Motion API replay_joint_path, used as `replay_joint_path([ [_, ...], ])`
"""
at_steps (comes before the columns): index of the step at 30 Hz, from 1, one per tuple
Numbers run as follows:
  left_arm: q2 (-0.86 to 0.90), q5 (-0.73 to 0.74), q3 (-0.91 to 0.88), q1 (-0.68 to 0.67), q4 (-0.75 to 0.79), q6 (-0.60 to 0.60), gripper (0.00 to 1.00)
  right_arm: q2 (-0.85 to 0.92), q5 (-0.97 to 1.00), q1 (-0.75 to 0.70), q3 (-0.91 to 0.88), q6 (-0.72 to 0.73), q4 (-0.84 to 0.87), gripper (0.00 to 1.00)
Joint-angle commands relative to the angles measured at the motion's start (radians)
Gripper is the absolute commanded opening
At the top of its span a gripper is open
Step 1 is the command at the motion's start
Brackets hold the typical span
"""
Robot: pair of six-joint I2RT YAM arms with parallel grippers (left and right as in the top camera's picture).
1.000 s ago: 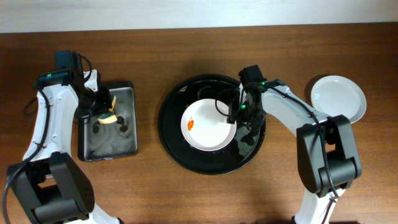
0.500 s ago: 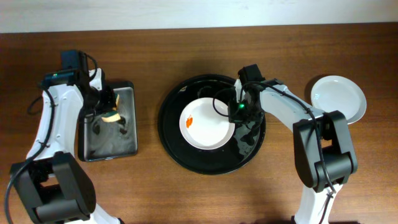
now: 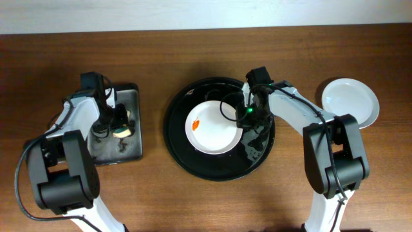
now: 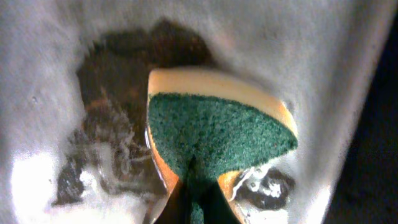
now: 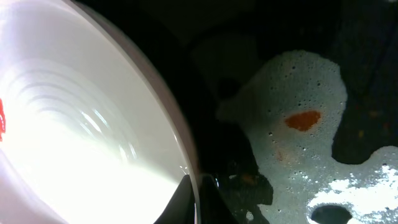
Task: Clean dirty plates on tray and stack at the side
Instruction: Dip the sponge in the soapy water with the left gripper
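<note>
My right gripper rises from the black tray [image 3: 177,151] next, takes its plate across and lowers it onto the second white plate [image 3: 350,103], already at the side.
A white plate [image 3: 214,127] with an orange-red smear [image 3: 196,125] lies in the black round tray [image 3: 177,151]. My right gripper [image 3: 245,116] is shut on this plate's right rim; in the right wrist view the rim [image 5: 174,124] runs down between the closed fingers of the gripper [image 5: 196,190]. A second white plate [image 3: 350,103] lies on the table at the far right. My left gripper [image 3: 116,121] is shut on a yellow sponge with a green scouring face [image 4: 217,130], held low over the small rectangular metal tray [image 3: 131,152].
Soapy foam [image 5: 298,93] with an orange spot [image 5: 303,119] covers the black tray's floor right of the held plate. Foamy water and dark residue [image 4: 106,143] lie in the small metal tray. Bare wooden table [image 3: 212,200] lies in front of the black tray.
My right gripper has closed on the plate's right rim. The left arm has come down over the metal tray, lowering the sponge.
</note>
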Motion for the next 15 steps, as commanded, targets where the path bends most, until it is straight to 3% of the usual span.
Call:
replay_joint_path([
  [1,-0.061,0.126,0.097,-0.001,-0.145,-0.013,0.01,0.039,0.033,0.004,-0.007,-0.013,-0.021,0.04],
  [4,-0.183,0.245,0.159,-0.036,-0.228,-0.013,0.01,0.039,0.033,0.004,-0.007,-0.013,-0.024,0.04],
  [7,-0.215,0.366,0.161,-0.204,-0.190,-0.013,0.01,0.039,0.033,0.004,-0.007,-0.013,-0.025,0.04],
  [12,-0.166,0.313,0.160,-0.470,-0.077,-0.096,0.00,0.039,0.032,0.004,-0.007,-0.013,-0.025,0.04],
  [15,0.002,0.204,0.161,-0.602,-0.047,-0.126,0.00,0.039,0.032,0.004,-0.007,-0.013,-0.028,0.04],
])
